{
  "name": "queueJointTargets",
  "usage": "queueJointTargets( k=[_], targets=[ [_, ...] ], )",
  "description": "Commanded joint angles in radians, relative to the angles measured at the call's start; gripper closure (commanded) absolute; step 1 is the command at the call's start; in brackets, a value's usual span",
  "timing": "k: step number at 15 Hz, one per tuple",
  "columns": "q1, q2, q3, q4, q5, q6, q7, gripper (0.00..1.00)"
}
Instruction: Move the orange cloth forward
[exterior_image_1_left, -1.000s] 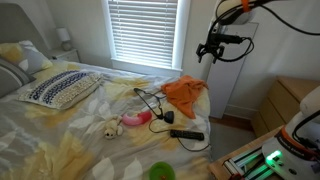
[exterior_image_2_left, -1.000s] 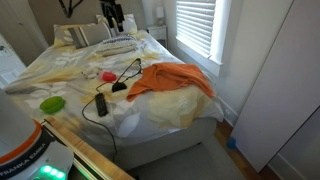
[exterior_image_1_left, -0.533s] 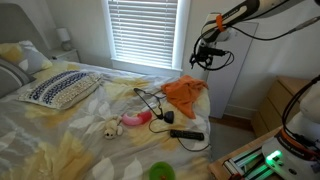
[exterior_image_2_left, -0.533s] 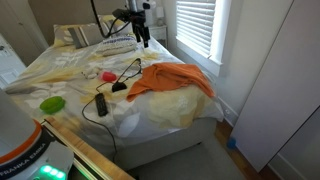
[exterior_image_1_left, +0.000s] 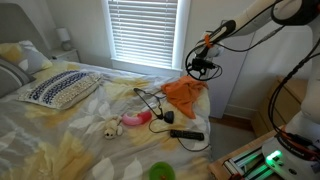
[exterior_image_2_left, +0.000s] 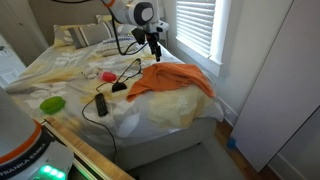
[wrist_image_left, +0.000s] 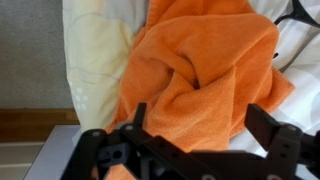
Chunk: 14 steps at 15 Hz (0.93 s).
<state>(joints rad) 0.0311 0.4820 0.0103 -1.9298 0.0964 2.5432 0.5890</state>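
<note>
My gripper will move down next, open and turning slightly, onto the bunched fold of the orange cloth (exterior_image_2_left: 163, 72) (wrist_image_left: 205, 97), because the raised top of the fold gives the spread fingers something to pinch.
The orange cloth (exterior_image_1_left: 183, 95) lies crumpled on the bed near its edge, below the window. It also shows in an exterior view (exterior_image_2_left: 172, 80) and fills the middle of the wrist view (wrist_image_left: 205, 65). My gripper (exterior_image_1_left: 200, 67) hangs open a little above the cloth, also seen in an exterior view (exterior_image_2_left: 155, 45). In the wrist view its two dark fingers (wrist_image_left: 200, 125) stand wide apart over the cloth with nothing between them.
On the bed lie a black cable (exterior_image_1_left: 150, 100), a black remote (exterior_image_1_left: 187, 134), a pink toy (exterior_image_1_left: 135, 121), a green bowl (exterior_image_1_left: 160, 172) and a patterned pillow (exterior_image_1_left: 60, 88). The window blinds (exterior_image_1_left: 145, 30) are behind. The bed edge drops to a wooden floor (wrist_image_left: 35, 120).
The arm has come down and moved over the bed, from high near the wall to just above the orange cloth. The cloth has not moved.
</note>
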Motion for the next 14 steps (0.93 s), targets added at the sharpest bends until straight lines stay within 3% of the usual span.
queueJointTargets(
  k=[1, 6, 7, 14],
  targets=[
    [0.026, 0.016, -0.029, 0.010, 0.032, 0.002, -0.015, 0.00],
    [0.025, 0.028, -0.029, 0.027, 0.040, 0.002, -0.015, 0.00],
    [0.040, 0.040, -0.055, 0.039, 0.021, -0.044, 0.030, 0.00],
    [0.017, 0.162, -0.031, 0.085, 0.213, 0.068, 0.105, 0.00]
  ],
)
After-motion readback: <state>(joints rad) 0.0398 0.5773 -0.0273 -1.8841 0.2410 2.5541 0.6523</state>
